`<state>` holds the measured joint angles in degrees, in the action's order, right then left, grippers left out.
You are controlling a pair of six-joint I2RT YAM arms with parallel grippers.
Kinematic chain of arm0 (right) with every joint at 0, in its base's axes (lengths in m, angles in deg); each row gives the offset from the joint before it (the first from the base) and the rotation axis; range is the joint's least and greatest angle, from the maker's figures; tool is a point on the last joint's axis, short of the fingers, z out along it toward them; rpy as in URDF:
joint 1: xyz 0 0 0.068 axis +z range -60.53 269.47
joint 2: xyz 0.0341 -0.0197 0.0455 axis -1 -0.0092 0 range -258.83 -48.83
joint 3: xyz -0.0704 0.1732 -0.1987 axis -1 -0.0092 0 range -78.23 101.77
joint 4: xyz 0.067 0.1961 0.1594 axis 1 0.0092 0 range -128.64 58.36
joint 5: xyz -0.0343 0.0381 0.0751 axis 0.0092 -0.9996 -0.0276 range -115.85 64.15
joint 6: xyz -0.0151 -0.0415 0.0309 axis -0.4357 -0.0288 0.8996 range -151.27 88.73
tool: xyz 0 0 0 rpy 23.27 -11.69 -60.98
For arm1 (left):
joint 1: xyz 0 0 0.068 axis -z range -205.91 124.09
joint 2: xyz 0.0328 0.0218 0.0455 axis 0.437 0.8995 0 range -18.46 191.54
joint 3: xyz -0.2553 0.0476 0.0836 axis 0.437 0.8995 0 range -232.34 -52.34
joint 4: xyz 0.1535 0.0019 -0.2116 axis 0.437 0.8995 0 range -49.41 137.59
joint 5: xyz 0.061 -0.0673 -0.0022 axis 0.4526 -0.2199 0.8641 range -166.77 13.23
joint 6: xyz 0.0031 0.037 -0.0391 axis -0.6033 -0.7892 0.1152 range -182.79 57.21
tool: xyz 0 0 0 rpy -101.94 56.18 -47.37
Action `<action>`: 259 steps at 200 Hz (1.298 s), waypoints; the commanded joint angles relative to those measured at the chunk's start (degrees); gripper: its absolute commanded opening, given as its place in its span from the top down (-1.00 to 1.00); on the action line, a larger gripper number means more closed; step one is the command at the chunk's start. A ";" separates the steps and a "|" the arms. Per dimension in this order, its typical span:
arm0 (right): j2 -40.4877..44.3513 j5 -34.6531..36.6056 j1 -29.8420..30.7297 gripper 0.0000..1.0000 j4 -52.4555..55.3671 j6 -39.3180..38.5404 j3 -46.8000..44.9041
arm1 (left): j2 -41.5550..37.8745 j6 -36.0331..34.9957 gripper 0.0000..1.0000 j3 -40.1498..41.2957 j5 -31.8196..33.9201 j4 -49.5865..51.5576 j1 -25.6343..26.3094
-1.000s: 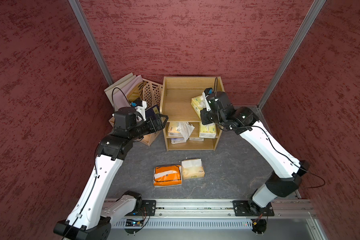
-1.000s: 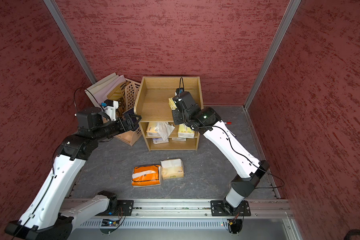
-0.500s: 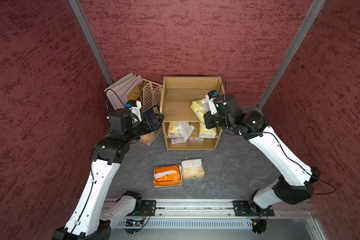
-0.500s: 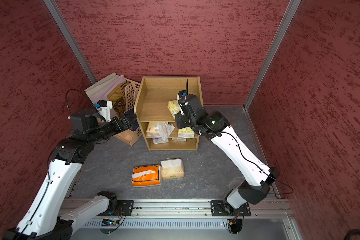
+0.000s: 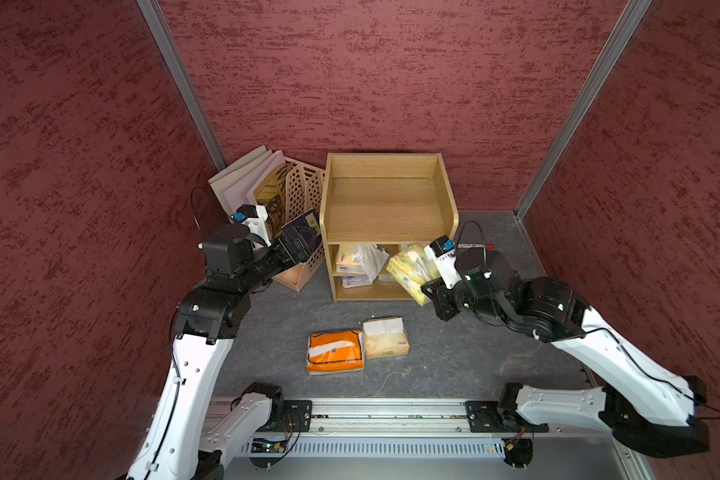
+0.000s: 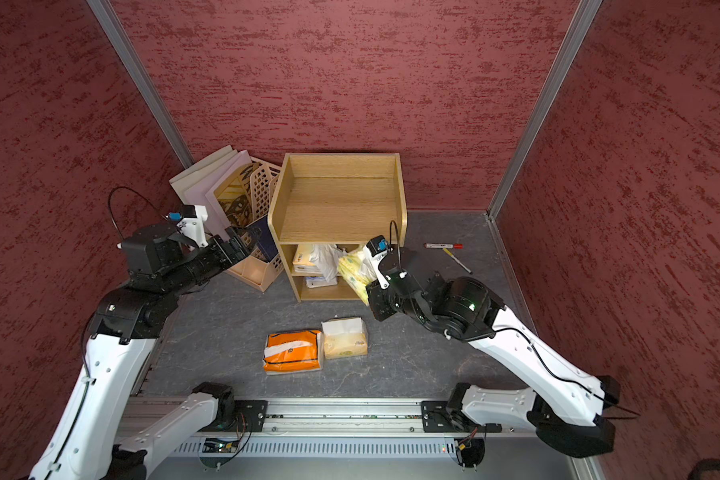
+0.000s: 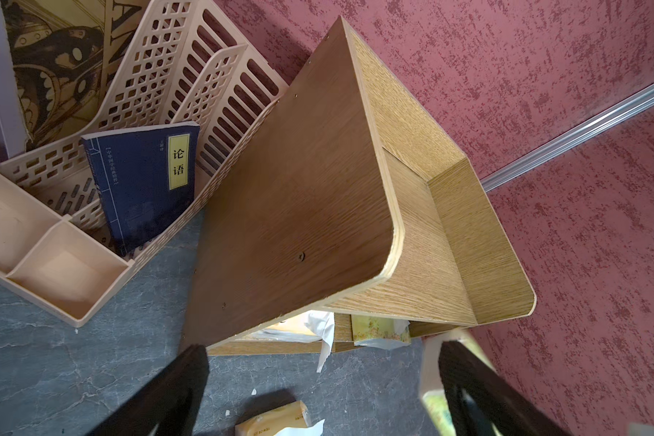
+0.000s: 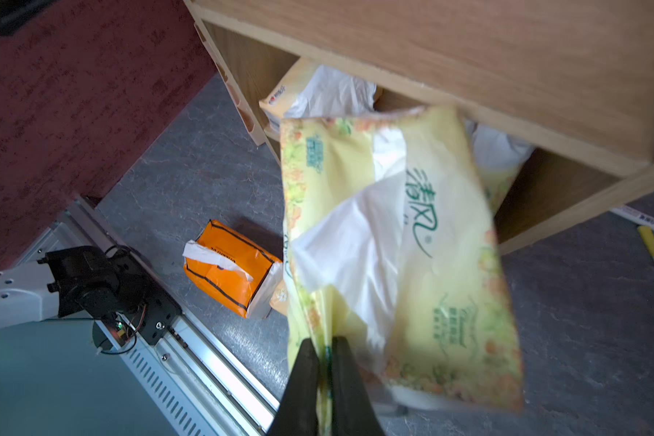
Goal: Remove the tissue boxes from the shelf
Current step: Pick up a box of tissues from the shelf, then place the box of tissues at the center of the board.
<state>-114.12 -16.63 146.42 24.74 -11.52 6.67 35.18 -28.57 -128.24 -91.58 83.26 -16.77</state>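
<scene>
The yellow-green tissue pack [image 5: 412,266] goes back and down to the floor beside the cream tissue pack next, and my right gripper releases it, since that spot is clear.
The oak shelf [image 5: 385,208] [image 6: 337,203] stands at the back, its top tier bare. My right gripper [image 8: 324,345] is shut on the edge of a yellow-green tissue pack [image 8: 412,245] [image 5: 412,266], which hangs in the air before the shelf's right front. More tissue packs [image 5: 352,259] [image 6: 310,259] with white tissue sticking out lie in the lower tiers. An orange pack [image 5: 335,351] [image 8: 229,268] and a cream pack [image 5: 385,343] [image 7: 276,421] lie side by side on the floor. My left gripper [image 7: 322,347] [image 5: 298,243] is open and holds nothing, left of the shelf.
A beige lattice file holder [image 5: 300,195] with folders and a dark blue book [image 7: 144,181] leans against the shelf's left side. Two markers [image 6: 441,246] [image 6: 456,259] lie on the floor right of the shelf. A metal rail [image 5: 371,409] runs along the front; red walls enclose the sides.
My right arm has drawn back from the shelf's top tier, bringing the yellow-green pack forward and down. The left arm has pulled back slightly to the left.
</scene>
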 commanded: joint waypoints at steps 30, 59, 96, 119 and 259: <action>6.64 1.68 3.17 1.00 0.86 6.23 -14.88 | -1.60 2.85 -0.99 0.47 0.02 0.20 -0.36; 9.24 2.55 3.17 1.00 -0.60 8.29 -23.59 | -2.67 3.44 -0.99 1.27 0.48 0.48 -0.28; 10.35 5.38 3.13 1.00 -1.88 12.65 -32.57 | -2.85 4.54 -0.99 2.32 0.54 -0.06 -0.25; 10.30 6.11 3.11 1.00 -5.74 14.84 -35.80 | -2.38 5.57 -0.99 2.42 -0.07 -0.98 -0.18; 9.91 10.58 3.09 -0.08 -6.97 24.55 -35.87 | -2.21 5.79 -0.99 3.62 -0.24 -1.56 0.95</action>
<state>-108.11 -10.67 149.28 17.06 10.62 -32.67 33.13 -22.28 -124.98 -91.47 82.96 -16.20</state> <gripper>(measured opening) 0.530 0.996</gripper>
